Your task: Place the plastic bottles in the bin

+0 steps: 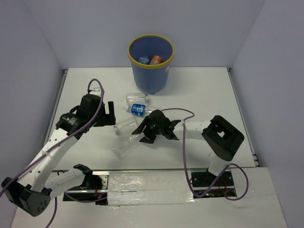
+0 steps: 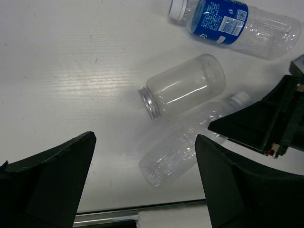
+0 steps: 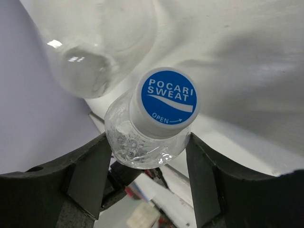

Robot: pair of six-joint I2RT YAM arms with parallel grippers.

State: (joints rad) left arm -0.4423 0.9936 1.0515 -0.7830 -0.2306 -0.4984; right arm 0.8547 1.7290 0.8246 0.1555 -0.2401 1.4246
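Note:
My right gripper raises the clear bottle next, carries it outward over the bin's rim and releases it, as the bin's opening (image 1: 151, 50) lies higher and outward.
The dark blue bin (image 1: 151, 71) with a yellow rim stands at the back centre; a blue-labelled bottle (image 1: 143, 60) and an orange bottle (image 1: 156, 60) lie inside. My right gripper (image 1: 144, 135) is shut on the shoulder of a clear bottle (image 1: 124, 147) lying on the table. In the right wrist view the fingers (image 3: 90, 166) pinch it below its blue-and-white cap (image 3: 166, 102). My left gripper (image 1: 110, 114) is open and empty, above the table left of the bottles. A clear lidded jar (image 2: 183, 90), a blue-labelled bottle (image 2: 237, 23) and another clear lidded jar (image 1: 137, 98) lie nearby.
The white table (image 1: 199, 95) is walled at the back and sides. A metal rail (image 2: 104, 218) runs along the near edge. The right arm's black gripper body (image 2: 266, 123) shows at the right of the left wrist view, close to the left gripper's right finger (image 2: 232, 185).

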